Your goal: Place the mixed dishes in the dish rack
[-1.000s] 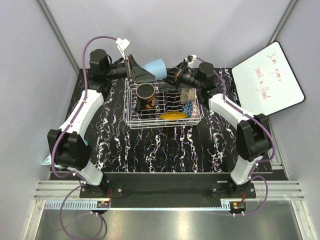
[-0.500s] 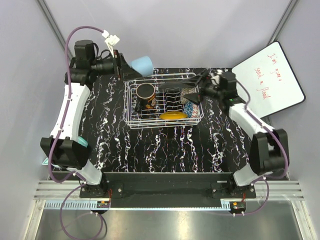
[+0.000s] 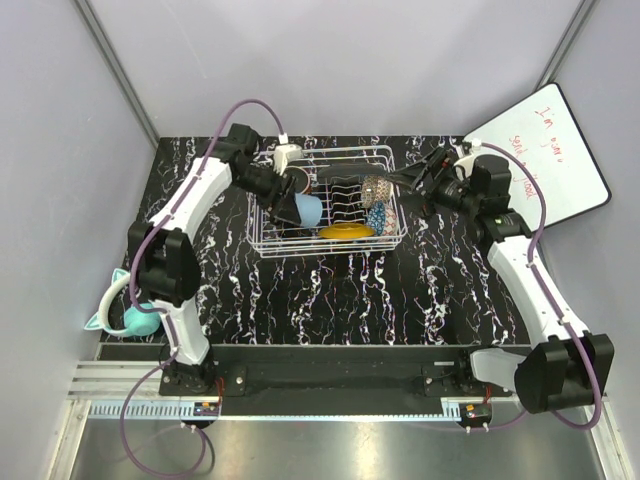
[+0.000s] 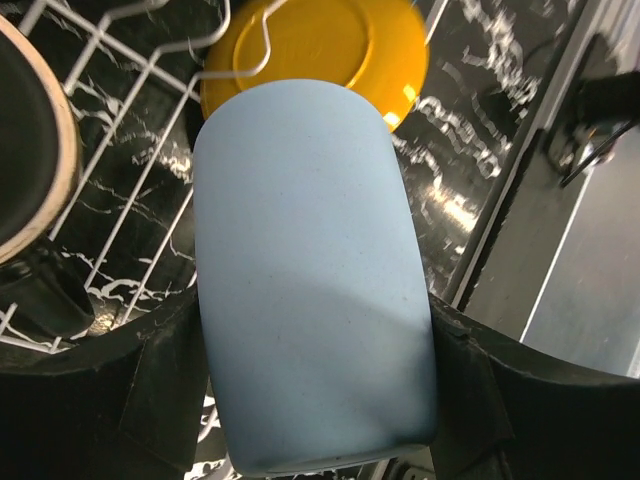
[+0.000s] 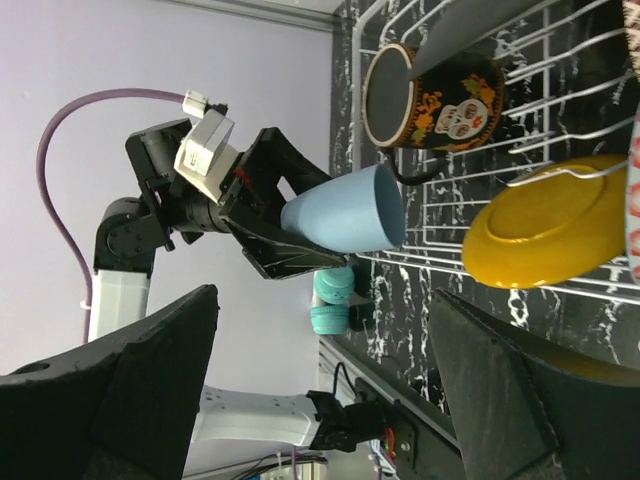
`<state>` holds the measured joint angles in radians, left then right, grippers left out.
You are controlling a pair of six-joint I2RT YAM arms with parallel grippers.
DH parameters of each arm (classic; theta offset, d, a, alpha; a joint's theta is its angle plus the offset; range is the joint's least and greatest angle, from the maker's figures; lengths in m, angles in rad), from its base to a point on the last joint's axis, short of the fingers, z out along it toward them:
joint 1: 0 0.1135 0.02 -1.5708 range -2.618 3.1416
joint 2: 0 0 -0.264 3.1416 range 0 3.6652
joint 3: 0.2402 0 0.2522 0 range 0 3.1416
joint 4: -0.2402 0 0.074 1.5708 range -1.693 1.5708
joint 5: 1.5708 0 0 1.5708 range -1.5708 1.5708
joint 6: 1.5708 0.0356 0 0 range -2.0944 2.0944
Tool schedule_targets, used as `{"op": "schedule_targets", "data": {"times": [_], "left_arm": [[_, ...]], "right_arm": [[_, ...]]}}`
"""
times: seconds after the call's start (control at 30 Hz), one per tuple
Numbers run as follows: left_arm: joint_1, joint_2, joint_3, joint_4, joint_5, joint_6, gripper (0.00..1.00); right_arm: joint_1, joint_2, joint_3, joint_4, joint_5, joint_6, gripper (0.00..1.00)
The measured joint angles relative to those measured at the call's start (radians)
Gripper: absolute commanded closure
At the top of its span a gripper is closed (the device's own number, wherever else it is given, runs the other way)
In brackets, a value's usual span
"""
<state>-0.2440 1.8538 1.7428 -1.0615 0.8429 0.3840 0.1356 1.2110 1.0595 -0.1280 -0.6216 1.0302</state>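
My left gripper lowers the cup next, tilting it downward, to get between the skull-patterned mug and the rack's front edge, where bare wires show.
The white wire dish rack (image 3: 262, 240) stands at the back middle of the table. My left gripper (image 3: 297, 205) is shut on the light-blue cup (image 3: 310, 211), holding it on its side over the rack's left half, just in front of a dark skull-patterned mug (image 3: 294, 181). The left wrist view shows the cup (image 4: 310, 290) clamped between both fingers above the yellow plate (image 4: 330, 50). That plate (image 3: 347, 231) leans at the rack's front. Two patterned bowls (image 3: 376, 203) stand at its right end. My right gripper (image 3: 408, 180) is open and empty beside the rack's right edge.
A white board with red writing (image 3: 535, 160) leans at the back right. Teal cat-ear headphones (image 3: 125, 315) lie on the table's front left corner. Grey walls close in the back and both sides.
My left arm swung down from behind the rack and brought the cup over the rack's left half. My right gripper opened and drew back to the right, off the bowls.
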Motion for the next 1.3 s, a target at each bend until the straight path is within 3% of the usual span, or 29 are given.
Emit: {"op": "schedule_targets", "data": {"times": [0.37, 0.87, 1.13, 1.2, 1.23, 1.3], "left_arm": [[-0.046, 0.117, 0.003, -0.037, -0.215, 0.092, 1.0], [-0.113, 0.147, -0.003, 0.085, -0.677, 0.096, 1.0], [-0.157, 0.147, -0.047, 0.141, -0.805, 0.124, 1.0], [-0.164, 0.147, -0.051, 0.144, -0.822, 0.13, 0.94], [-0.167, 0.147, -0.051, 0.144, -0.828, 0.132, 0.66], [-0.172, 0.147, -0.051, 0.149, -0.832, 0.138, 0.37]], "right_arm": [[-0.017, -0.072, -0.037, -0.106, 0.046, -0.072, 0.07], [-0.042, -0.126, -0.075, -0.142, 0.061, -0.093, 0.07], [-0.06, -0.126, -0.079, -0.153, 0.059, -0.1, 0.07], [-0.064, -0.126, -0.079, -0.155, 0.056, -0.1, 0.07], [-0.066, -0.126, -0.079, -0.155, 0.055, -0.1, 0.07], [-0.067, -0.126, -0.079, -0.155, 0.054, -0.101, 0.07]]}}
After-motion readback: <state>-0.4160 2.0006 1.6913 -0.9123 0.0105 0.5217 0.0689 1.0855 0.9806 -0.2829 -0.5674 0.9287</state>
